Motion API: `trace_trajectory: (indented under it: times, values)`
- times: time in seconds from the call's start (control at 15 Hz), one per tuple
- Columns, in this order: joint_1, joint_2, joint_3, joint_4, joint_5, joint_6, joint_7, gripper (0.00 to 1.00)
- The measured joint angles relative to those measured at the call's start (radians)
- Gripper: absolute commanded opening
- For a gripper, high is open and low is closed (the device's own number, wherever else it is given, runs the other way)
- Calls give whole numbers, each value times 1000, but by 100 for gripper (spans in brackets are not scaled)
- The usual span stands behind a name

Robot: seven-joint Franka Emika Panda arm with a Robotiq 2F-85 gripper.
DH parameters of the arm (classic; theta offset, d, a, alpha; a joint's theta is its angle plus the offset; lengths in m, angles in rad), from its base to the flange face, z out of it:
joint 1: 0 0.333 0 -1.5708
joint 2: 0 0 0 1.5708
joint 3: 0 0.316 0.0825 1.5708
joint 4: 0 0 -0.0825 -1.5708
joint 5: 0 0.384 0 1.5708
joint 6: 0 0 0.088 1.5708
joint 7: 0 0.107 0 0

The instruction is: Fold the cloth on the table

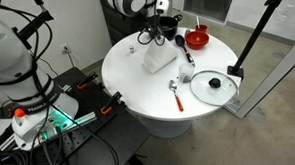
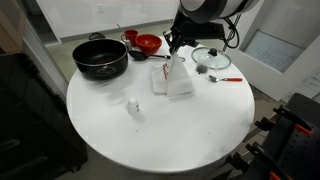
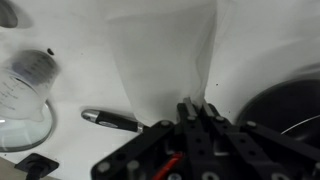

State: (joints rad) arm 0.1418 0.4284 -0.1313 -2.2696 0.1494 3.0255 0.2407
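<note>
The cloth still hangs peaked, so the gripper should pull the raised cloth corner outward toward the black-handled utensil (image 3: 111,120) and let go.
The white cloth (image 2: 178,78) is pinched at one edge and hangs in a peaked, tent-like shape, its lower part resting on the round white table (image 2: 150,135). It also shows in an exterior view (image 1: 159,61) and fills the middle of the wrist view (image 3: 160,55). A thin red stripe shows near its left edge in an exterior view. My gripper (image 2: 180,50) is directly above the cloth, shut on its top edge. It also shows in an exterior view (image 1: 163,36) and in the wrist view (image 3: 197,108), where the fingers meet on the fabric.
A black pot (image 2: 100,57) and a red bowl (image 2: 148,43) stand at the table's back. A round glass lid (image 1: 215,86) and a red-handled utensil (image 1: 177,95) lie beside the cloth. A black-handled utensil (image 3: 112,120) lies close by. A small white object (image 2: 133,108) stands alone.
</note>
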Motion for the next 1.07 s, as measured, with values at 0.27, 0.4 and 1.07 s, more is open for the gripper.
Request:
trace_trajectory:
  times: [0.27,0.4,1.07]
  values:
    - [41,34,-13,38,-23,-13,4,2]
    - [65,58,-40,53,-32,-13,26,2]
    - [51,177,-119,166,-20,-84,190,2]
